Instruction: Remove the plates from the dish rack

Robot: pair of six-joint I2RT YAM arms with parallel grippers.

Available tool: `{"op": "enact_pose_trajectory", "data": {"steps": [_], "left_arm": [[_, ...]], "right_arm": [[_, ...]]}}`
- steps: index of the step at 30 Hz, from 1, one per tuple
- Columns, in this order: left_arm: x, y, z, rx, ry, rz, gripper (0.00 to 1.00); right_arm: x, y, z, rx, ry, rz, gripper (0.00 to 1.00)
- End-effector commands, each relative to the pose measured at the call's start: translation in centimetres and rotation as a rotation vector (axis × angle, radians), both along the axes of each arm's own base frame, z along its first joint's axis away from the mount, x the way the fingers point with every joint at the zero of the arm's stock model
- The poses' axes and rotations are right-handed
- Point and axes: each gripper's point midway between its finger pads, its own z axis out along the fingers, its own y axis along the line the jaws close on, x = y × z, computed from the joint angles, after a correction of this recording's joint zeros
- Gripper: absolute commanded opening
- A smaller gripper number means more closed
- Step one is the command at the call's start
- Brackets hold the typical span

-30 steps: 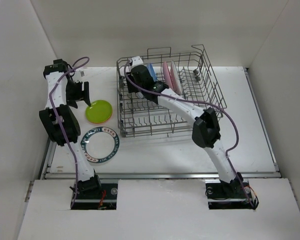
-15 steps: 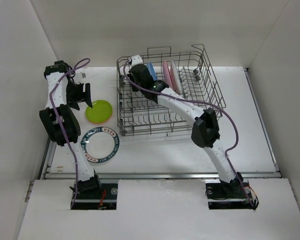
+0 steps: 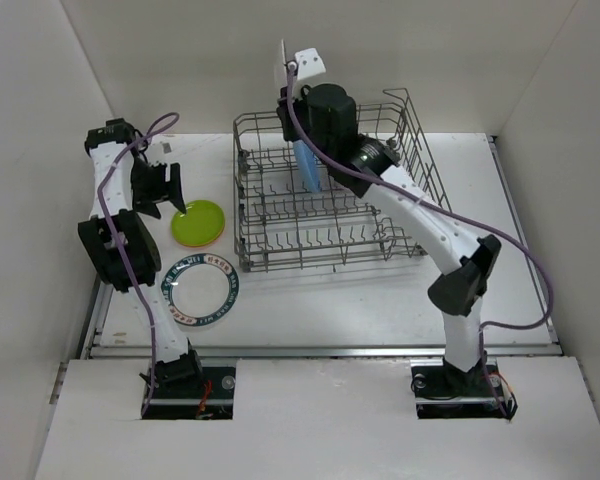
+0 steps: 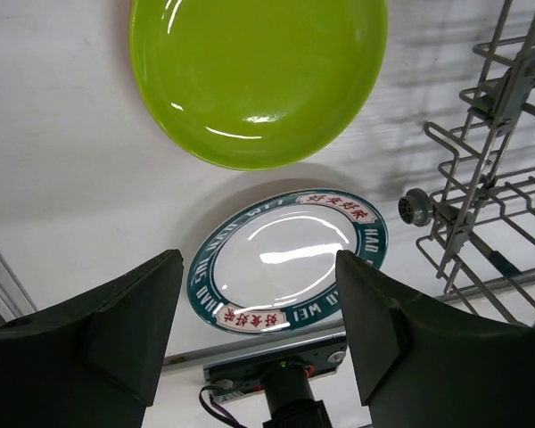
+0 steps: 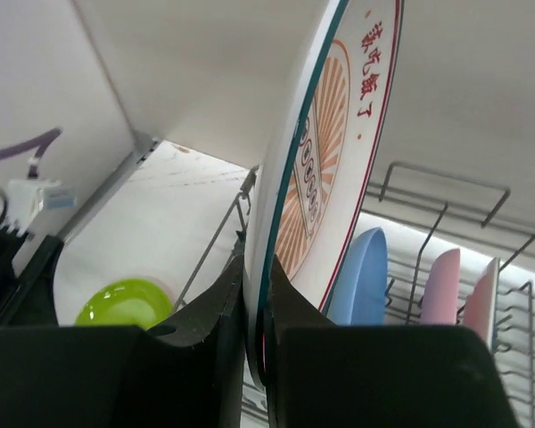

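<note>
The right gripper next needs to go down, back and to the left in the top view, over the teal-rimmed plate, because that plate lies flat outside the rack point(image 3: 280, 240).
My right gripper point(image 3: 286, 88) point(image 5: 260, 294) is shut on the rim of a white plate with an orange sunburst print point(image 5: 339, 160). It holds the plate upright and edge-on point(image 3: 280, 62), high above the dish rack's point(image 3: 280, 240) back left corner. A blue plate point(image 3: 307, 165) point(image 5: 361, 276) and two pink plates point(image 5: 441, 285) stand in the rack. A lime green plate point(image 3: 199, 222) point(image 4: 259, 71) and a white plate with a teal rim point(image 3: 201, 291) point(image 4: 285, 259) lie flat on the table left of the rack. My left gripper point(image 3: 165, 187) point(image 4: 259, 330) is open and empty above them.
White walls close in the table at the back and on both sides. The rack's left corner wires point(image 4: 481, 178) stand just right of my left gripper. A metal rail point(image 3: 320, 350) runs along the table's near edge.
My right gripper has risen from inside the rack, lifting the white patterned plate up above the rack's top. The left arm has hardly moved.
</note>
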Motion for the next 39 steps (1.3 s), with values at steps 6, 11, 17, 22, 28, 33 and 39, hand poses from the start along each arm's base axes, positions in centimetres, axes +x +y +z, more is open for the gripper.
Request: {"op": "enact_pose_trajectory", "data": {"steps": [6, 11, 17, 22, 28, 33, 39], "left_arm": [[-1.9, 5.1, 11.1, 0.03, -0.266, 0.256, 0.72], [-6.6, 5.6, 13.3, -0.021, -0.271, 0.32, 0.78], [-10.9, 6.2, 14.2, -0.005, -0.275, 0.397, 0.78], [-13.5, 5.2, 15.4, -0.027, -0.25, 0.382, 0.8], [-14.7, 3.8, 16.7, -0.018, -0.297, 0.354, 0.83], [-14.6, 3.9, 17.0, -0.015, -0.303, 0.353, 0.83], [-14.1, 4.1, 16.9, -0.025, -0.31, 0.35, 0.83]], "right_arm": [[-16.2, 8.4, 0.3, -0.239, -0.117, 0.559, 0.0], [-23.3, 12.0, -3.4, -0.355, -0.099, 0.717, 0.0], [-28.6, 14.9, -9.6, -0.519, -0.043, 0.842, 0.0], [-29.5, 16.3, -14.1, -0.586, -0.025, 0.818, 0.0], [-27.5, 18.5, -18.4, -0.638, -0.03, 0.705, 0.0], [-25.7, 20.4, -20.9, -0.663, -0.038, 0.595, 0.0], [-24.9, 20.2, -23.3, -0.694, -0.03, 0.507, 0.18]]}}
